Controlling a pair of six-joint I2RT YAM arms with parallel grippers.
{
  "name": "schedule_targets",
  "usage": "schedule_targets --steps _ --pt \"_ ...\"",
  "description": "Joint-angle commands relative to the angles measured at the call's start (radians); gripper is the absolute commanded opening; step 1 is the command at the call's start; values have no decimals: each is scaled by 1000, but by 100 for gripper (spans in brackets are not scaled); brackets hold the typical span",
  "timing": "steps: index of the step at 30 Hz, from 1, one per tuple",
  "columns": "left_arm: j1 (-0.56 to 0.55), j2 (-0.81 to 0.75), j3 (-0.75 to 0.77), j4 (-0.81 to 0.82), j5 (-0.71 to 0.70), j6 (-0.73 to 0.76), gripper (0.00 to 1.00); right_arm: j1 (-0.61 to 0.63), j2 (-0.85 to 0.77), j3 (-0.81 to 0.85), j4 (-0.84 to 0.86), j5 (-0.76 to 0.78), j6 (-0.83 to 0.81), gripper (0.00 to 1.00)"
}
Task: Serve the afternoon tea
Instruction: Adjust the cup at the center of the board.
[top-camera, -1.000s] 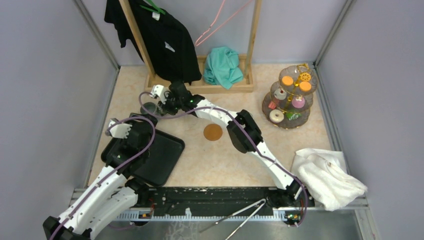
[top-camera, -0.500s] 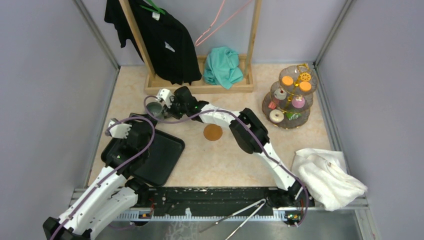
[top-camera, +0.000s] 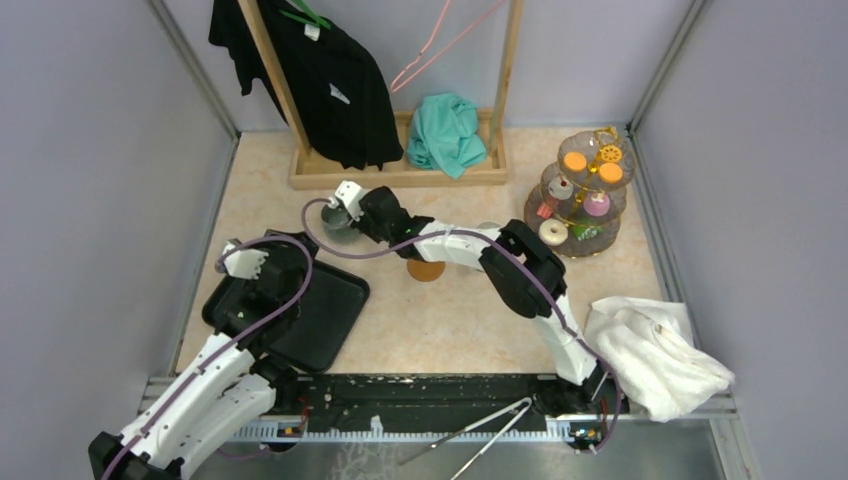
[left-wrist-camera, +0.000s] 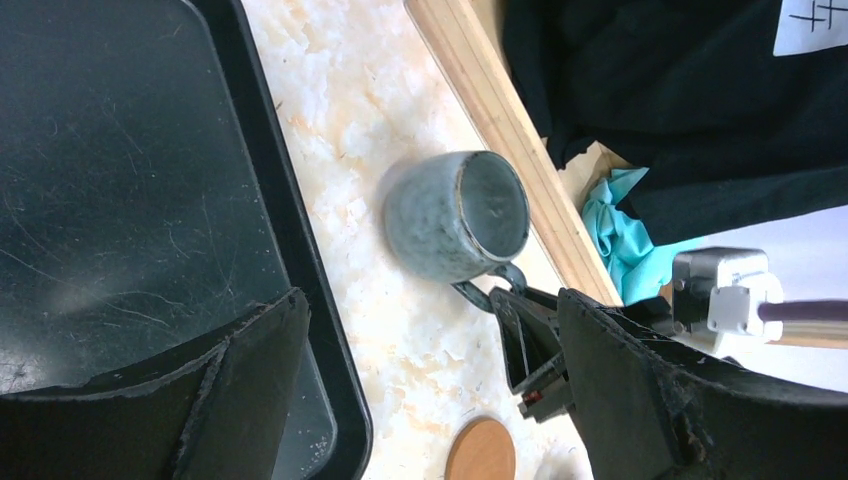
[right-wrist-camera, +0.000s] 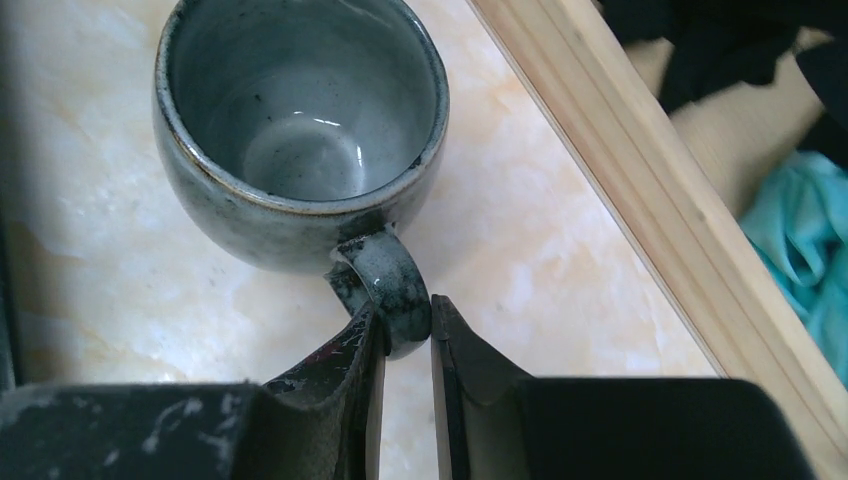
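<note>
The right gripper draws the mug (top-camera: 335, 222) back next, away from the rack's wooden base and toward the coaster, since clear table shows between coaster and tray.
The grey mug (top-camera: 335, 222) is right of the black tray's far corner; it also shows in the left wrist view (left-wrist-camera: 455, 215) and the right wrist view (right-wrist-camera: 300, 130). My right gripper (top-camera: 352, 214) (right-wrist-camera: 405, 330) is shut on the mug's handle (right-wrist-camera: 390, 290). I cannot tell if the mug touches the table. My left gripper (top-camera: 275, 258) (left-wrist-camera: 430, 300) is open and empty over the tray's far edge. The glass three-tier stand (top-camera: 580, 190) stands at the far right with orange discs (top-camera: 574, 160), a pink doughnut (top-camera: 597, 203) and a white doughnut (top-camera: 552, 232).
The black tray (top-camera: 325, 310) (left-wrist-camera: 100, 150) lies at the left. A round wooden coaster (top-camera: 426, 268) (left-wrist-camera: 482, 452) lies mid-table, partly under my right arm. A wooden clothes rack (top-camera: 400, 170) with a black shirt and teal cloth (top-camera: 445, 130) stands behind. White towel (top-camera: 655, 350), metal tongs (top-camera: 480, 435).
My right gripper has moved the mug to the right, away from the tray's far corner towards the coaster. The left arm has hardly moved.
</note>
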Motion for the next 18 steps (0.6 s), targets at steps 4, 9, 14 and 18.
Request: schedule_targets --steps 4,9,14,18 --pt "7 1 -34 65 42 20 98 63 -174 -152 86 352 42 0" --pt "7 8 -46 88 57 38 98 104 -233 -255 49 464 167 0" --pt "7 19 -48 116 68 64 98 127 -264 -298 -43 443 368 0" --pt "9 32 -48 140 79 79 98 145 -262 -312 -69 412 429 5"
